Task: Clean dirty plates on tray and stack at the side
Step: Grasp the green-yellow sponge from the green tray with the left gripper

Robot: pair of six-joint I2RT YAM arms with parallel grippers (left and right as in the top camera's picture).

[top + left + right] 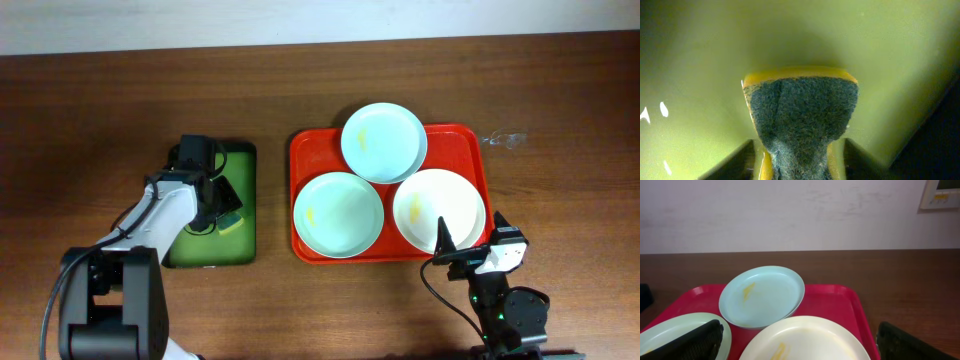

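The robot's right gripper needs to move over the cream plate and then tilt down onto the front mint plate's cream-side rim [381, 206] [730, 336], because the smear is near the opposite edge.
Three plates lie on the red tray [298, 150]: a mint one at the back [384, 142], a mint one at front left [338, 214], a cream one at front right [438, 208]. Each has a yellowish smear. My left gripper [225, 208] is down in the dark green tray [245, 160], shut on a yellow sponge with a dark scouring pad [802, 110]. My right gripper [465, 250] is open at the red tray's front right corner, just above the cream plate's near edge [810, 340]. The right wrist view also shows the back mint plate [762, 295] and the red tray [832, 300].
The dark green tray's floor [700, 60] fills the left wrist view. A small clear plastic scrap [503, 138] lies on the brown table right of the red tray. A pale wall runs behind the table [790, 210].
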